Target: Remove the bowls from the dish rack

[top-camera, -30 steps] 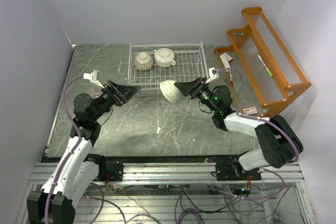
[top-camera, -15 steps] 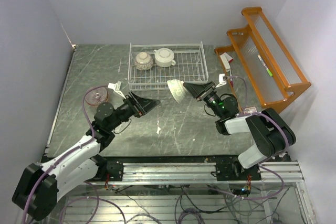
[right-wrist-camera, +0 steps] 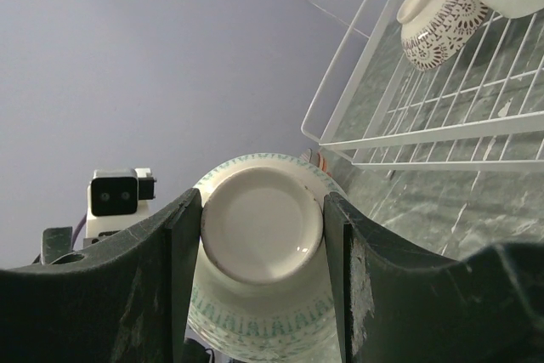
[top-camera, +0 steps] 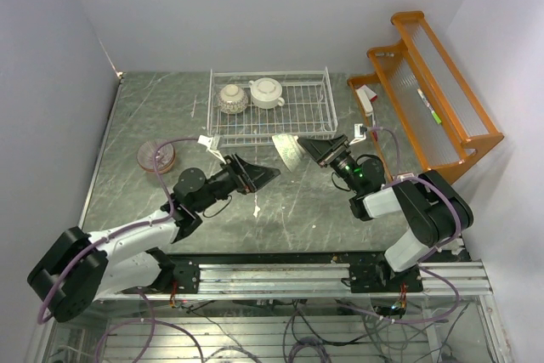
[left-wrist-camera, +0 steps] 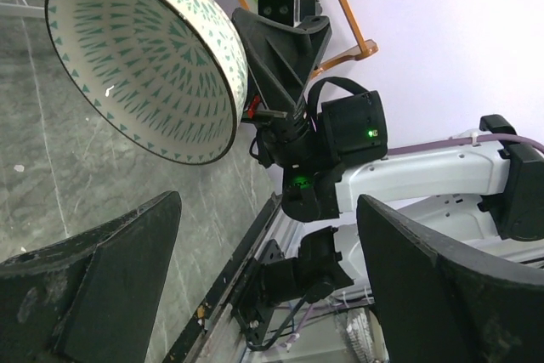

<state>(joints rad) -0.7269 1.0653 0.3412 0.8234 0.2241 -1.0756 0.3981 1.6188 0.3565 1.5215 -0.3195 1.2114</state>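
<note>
I will next move my left gripper outward and to its right in the top view until its fingers are on both sides of the bowl's rim, which lies there facing the gripper.
My right gripper (top-camera: 303, 150) is shut on the foot of a cream bowl with a green pattern (top-camera: 288, 152) and holds it tilted on its side in the air just in front of the dish rack (top-camera: 328, 104). In the right wrist view the fingers clamp the bowl's base (right-wrist-camera: 262, 225). My left gripper (top-camera: 270, 175) is open and empty, pointing at the bowl's open side (left-wrist-camera: 144, 61) from the left, a short gap away. A grey-patterned bowl (top-camera: 232, 98) and a white handled bowl (top-camera: 266, 92) sit in the rack's back left.
A small bowl with red markings (top-camera: 157, 156) sits on the table at the left. The orange wooden shelf (top-camera: 433, 99) stands at the right edge. The rack's front rail (right-wrist-camera: 425, 138) is close behind the held bowl.
My left arm has swung right and lower, bringing its open gripper near the held bowl. My right gripper has moved slightly right with the bowl and turned its opening toward the left gripper.
</note>
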